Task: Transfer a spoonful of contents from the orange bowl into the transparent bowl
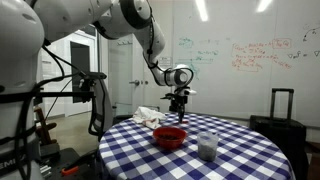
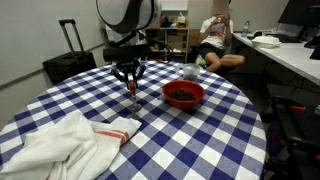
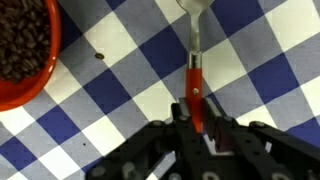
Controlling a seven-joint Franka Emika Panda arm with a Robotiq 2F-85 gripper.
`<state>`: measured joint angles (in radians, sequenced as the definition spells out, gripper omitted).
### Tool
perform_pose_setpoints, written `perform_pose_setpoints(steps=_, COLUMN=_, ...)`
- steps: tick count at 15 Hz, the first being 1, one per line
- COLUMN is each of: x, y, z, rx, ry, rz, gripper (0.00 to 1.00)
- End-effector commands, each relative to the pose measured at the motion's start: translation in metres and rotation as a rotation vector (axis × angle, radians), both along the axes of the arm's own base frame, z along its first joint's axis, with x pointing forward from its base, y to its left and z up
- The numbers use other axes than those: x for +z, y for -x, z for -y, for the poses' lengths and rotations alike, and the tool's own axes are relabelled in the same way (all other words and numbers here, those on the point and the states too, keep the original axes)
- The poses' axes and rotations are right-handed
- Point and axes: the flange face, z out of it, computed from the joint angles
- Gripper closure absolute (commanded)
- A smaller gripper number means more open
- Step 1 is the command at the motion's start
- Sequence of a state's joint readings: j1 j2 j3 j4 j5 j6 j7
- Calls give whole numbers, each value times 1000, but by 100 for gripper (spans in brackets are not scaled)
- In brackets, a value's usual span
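Note:
I should next lower the spoon (image 3: 196, 80) and release its red handle clear of the orange bowl, as the open checked cloth beside that bowl lies below my gripper.
The orange bowl (image 1: 170, 137) (image 2: 184, 95) holds dark brown beans and stands on the checked table; in the wrist view it is at the upper left (image 3: 25, 50). The transparent cup (image 1: 207, 146) (image 2: 189, 72) stands beside it. My gripper (image 1: 178, 100) (image 2: 128, 78) (image 3: 197, 115) is shut on the red handle of a spoon (image 3: 196, 80). The spoon's metal end points down at the tablecloth, to one side of the orange bowl and apart from it. The spoon is empty.
A round table with a blue-and-white checked cloth (image 1: 240, 160) (image 2: 200, 140). A crumpled white towel (image 1: 150, 116) (image 2: 60, 140) lies on it. One loose bean (image 3: 98, 56) lies on the cloth. A person (image 2: 215, 40) sits behind the table, and a suitcase (image 2: 68, 60) stands nearby.

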<state>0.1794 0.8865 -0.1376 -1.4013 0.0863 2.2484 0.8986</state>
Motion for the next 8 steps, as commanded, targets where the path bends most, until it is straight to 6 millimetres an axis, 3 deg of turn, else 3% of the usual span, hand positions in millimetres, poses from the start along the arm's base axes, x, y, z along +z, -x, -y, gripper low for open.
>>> perform_pose_setpoints(steps=1, x=-19, y=-11, z=12, rx=18, ry=-8, rz=-55, gripper=95)
perform_pose_setpoints(steps=3, x=-30, y=-10, z=19, rx=16, ry=-3, rz=-82, gripper=95)
perform_pose_setpoints(steps=4, x=-35, y=-9, z=22, rx=12, ry=4, rz=-94, gripper=68)
perform_pose_setpoints(steps=5, x=-37, y=-9, z=25, rx=11, ry=7, rz=-99, gripper=55)
perform_pose_setpoints(steps=8, x=-34, y=-9, z=27, rx=29, ry=-2, rz=-102, gripper=35)
